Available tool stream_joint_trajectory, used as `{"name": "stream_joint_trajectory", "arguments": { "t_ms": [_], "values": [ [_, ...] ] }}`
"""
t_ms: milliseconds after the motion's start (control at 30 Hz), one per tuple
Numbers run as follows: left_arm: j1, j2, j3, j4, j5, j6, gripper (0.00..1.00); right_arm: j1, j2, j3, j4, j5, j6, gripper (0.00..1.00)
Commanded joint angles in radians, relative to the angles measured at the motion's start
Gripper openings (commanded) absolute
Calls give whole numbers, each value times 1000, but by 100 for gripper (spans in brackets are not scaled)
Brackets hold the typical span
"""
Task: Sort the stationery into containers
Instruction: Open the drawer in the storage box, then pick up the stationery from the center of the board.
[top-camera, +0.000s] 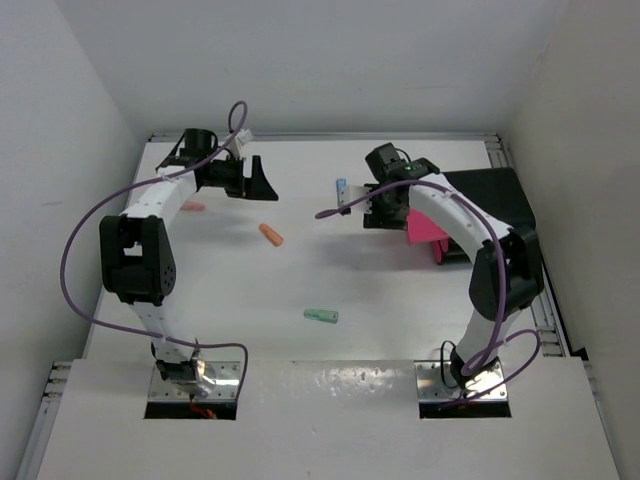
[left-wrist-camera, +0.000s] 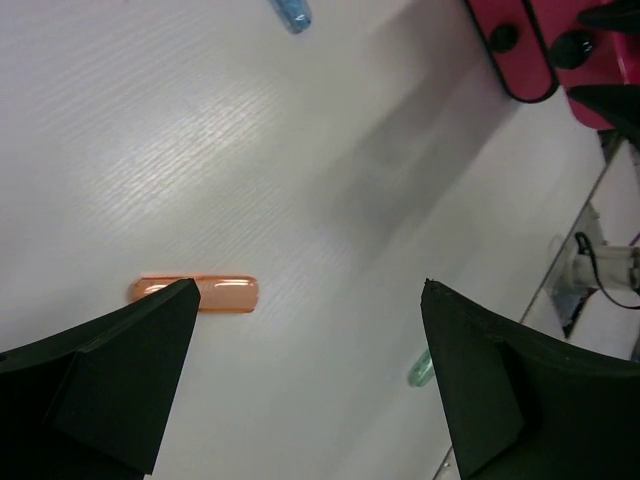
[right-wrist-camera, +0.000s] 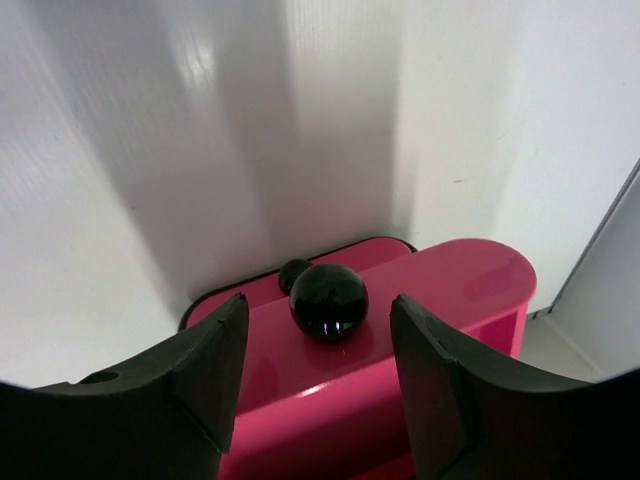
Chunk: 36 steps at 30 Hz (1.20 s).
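Note:
I will move my right gripper outward and down onto the blue piece (top-camera: 341, 190) next, because the drawer is open and the blue piece lies farther outward and to its left in the top view.
My left gripper (top-camera: 262, 185) is open and empty, hovering left of the table's middle, towards the back; in its wrist view (left-wrist-camera: 310, 290) an orange piece (left-wrist-camera: 215, 293) lies just beyond its left finger. That orange piece (top-camera: 271, 235) lies mid-table. A mint piece (top-camera: 321, 316), a blue piece (top-camera: 341, 190) and a pink piece (top-camera: 192, 207) also lie loose. My right gripper (top-camera: 385, 212) is open at the magenta drawers (top-camera: 425, 228) of the black box (top-camera: 495, 195). Its jaws (right-wrist-camera: 318, 298) stand either side of the top drawer's black knob (right-wrist-camera: 328, 300) without touching it.
A second knob (right-wrist-camera: 294, 272) on the lower drawer (right-wrist-camera: 240, 295) shows behind the first. White walls close in the table at the back and both sides. A metal rail (top-camera: 550, 315) runs along the right edge. Purple cables loop over both arms.

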Motion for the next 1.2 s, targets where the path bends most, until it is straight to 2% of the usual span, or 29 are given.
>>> {"name": "stream_joint_trajectory", "arguments": {
  "t_ms": [0, 67, 167, 300, 500, 633, 800, 967, 1167],
  "values": [
    [10, -42, 83, -60, -103, 114, 100, 12, -40, 97, -57, -82, 125, 58],
    [8, -39, 102, -120, -146, 213, 100, 15, -40, 165, -78, -126, 190, 58],
    [25, -70, 91, -143, -177, 266, 100, 29, -30, 278, -101, -215, 380, 57],
    [96, -140, -24, -30, -151, 220, 100, 64, 38, 405, -74, -260, 701, 54],
    [180, -182, -82, -5, -114, 180, 100, 76, 199, 503, 79, -183, 1113, 44],
    [229, -197, -105, -19, -85, 183, 100, 119, 325, 588, 138, -3, 1183, 43],
    [274, -217, -151, -30, -63, 197, 100, 122, 444, 649, 224, 113, 1258, 39],
    [317, -217, -180, -45, -30, 213, 100, 81, 531, 669, 283, 137, 1351, 43],
    [346, -184, -202, -43, 15, 209, 100, 49, 597, 666, 342, 160, 1407, 43]
  ]
}}
